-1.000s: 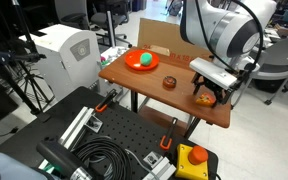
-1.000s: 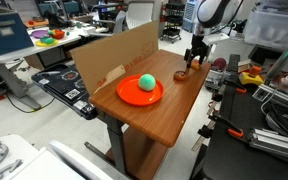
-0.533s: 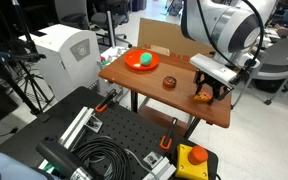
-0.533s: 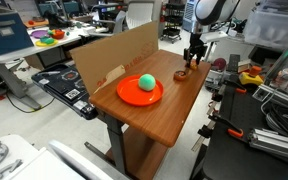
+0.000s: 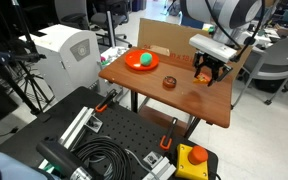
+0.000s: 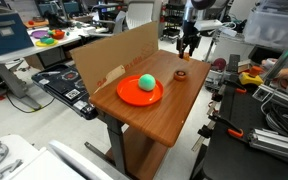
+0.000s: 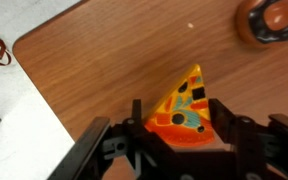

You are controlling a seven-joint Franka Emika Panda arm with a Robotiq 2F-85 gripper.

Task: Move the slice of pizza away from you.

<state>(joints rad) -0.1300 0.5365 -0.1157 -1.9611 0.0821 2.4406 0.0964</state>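
I will carry the slice of pizza in my gripper across toward the cardboard wall next and lower it onto the tabletop beside that wall (image 5: 185, 67), since that patch is clear.
The slice of pizza (image 7: 184, 108), an orange-yellow wedge with dark and teal specks, sits between the two black fingers (image 7: 225, 120) of my gripper (image 7: 181, 125). The jaws are shut on its wide end and its tip points away. In both exterior views the gripper (image 5: 205, 72) (image 6: 187, 46) hangs above the wooden table (image 5: 184, 102) with the slice (image 5: 202, 76) lifted off the surface, near the table's far side.
A small dark brown round object (image 5: 168, 83) (image 6: 182, 73) (image 7: 269, 18) lies on the table close by. An orange plate (image 5: 152, 65) (image 6: 124, 96) holds a green ball (image 6: 145, 82). A cardboard wall (image 6: 114, 55) lines one table edge.
The jaws closed on the slice. The gripper then rose and carried it a short way over the table.
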